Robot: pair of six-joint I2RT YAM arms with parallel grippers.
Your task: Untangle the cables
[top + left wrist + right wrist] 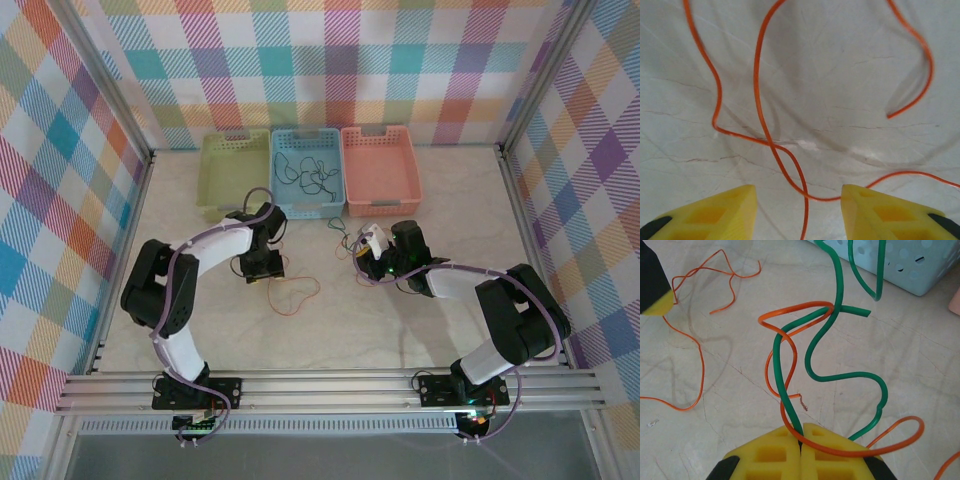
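My left gripper is open. I will lower it straight down onto the crossing of the thin orange cable next.
My left gripper [799,200] is open just above the table, and a thin orange cable [760,100] lies looped between its yellow fingers without touching them. From above, this gripper [265,268] sits left of centre with the orange loop [295,295] beside it. My right gripper [801,432] is shut on a thin green cable [778,368], which rises from the pads and curls upward. An orange strand [835,451] drapes across the closed fingertips and hooks round the green one. In the top view the right gripper [372,240] is near the table's middle.
Three baskets stand in a row at the back: green [234,172], blue [284,196] holding several dark wires, and pink [380,168]. The blue basket's corner [920,265] is close ahead of the right gripper. Plaid walls enclose the table.
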